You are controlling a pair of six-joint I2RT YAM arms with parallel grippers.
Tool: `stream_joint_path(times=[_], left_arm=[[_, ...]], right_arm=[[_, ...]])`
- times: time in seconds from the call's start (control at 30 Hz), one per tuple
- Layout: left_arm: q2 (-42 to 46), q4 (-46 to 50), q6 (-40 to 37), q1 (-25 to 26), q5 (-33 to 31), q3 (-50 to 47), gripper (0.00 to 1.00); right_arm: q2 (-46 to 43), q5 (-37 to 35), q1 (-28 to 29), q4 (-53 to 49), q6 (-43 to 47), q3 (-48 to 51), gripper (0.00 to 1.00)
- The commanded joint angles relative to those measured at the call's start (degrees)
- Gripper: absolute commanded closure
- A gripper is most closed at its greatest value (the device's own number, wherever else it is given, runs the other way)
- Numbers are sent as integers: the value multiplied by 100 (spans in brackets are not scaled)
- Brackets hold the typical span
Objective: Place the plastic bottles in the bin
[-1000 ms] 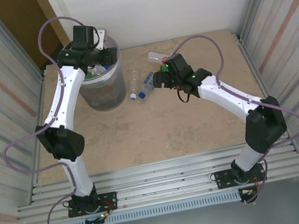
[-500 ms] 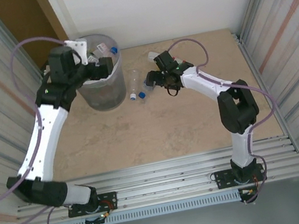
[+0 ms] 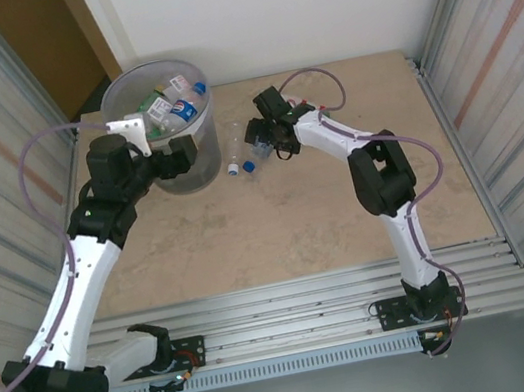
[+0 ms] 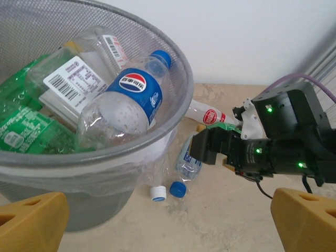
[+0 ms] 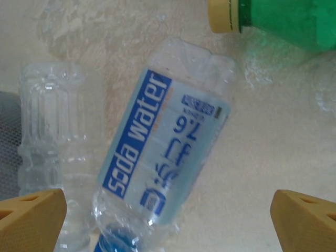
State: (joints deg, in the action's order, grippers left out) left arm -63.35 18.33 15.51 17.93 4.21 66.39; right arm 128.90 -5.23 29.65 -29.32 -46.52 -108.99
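Note:
My right gripper moves down over the bottle's printed label (image 3: 258, 151) (image 5: 167, 144) next and closes across it, because the soda water bottle lies below it, between the open fingers.
The bin (image 3: 112, 101) stands at the back left, full of plastic bottles, with a blue-labelled cola bottle (image 4: 132, 100) lying on top. My left gripper (image 3: 187, 148) is open and empty, just in front of the bin's near side. Beside the bin lie a clear white-capped bottle (image 4: 157, 192) and a blue-capped soda water bottle (image 5: 163, 157). My right gripper (image 3: 257, 139) hangs open directly over the soda water bottle, its fingertips (image 5: 32, 216) on either side and apart from it. A green bottle (image 5: 286, 21) with a yellow cap lies just beyond.
A white bottle with a red label (image 4: 209, 115) lies on the table behind the right wrist. Corrugated metal walls close in both sides, and a white wall stands behind the bin. The beige tabletop (image 3: 279, 234) stretches out toward the arm bases.
My left gripper opened above the bin, then drew back toward the near side; the cola bottle now lies in the bin. My right gripper moved left over the bottles beside the bin.

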Motion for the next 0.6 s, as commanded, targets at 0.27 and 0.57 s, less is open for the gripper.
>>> stream_joint_path(times=[0.27,0.57], left_arm=[[149,-457,242,-44,-72,-228,1],[99,-484,244,-36,-96,-232,1]], right_arm=[[945,-182,31,-572,-73,-1183,1],[1100,-206,89,-800,67,-1190,16]])
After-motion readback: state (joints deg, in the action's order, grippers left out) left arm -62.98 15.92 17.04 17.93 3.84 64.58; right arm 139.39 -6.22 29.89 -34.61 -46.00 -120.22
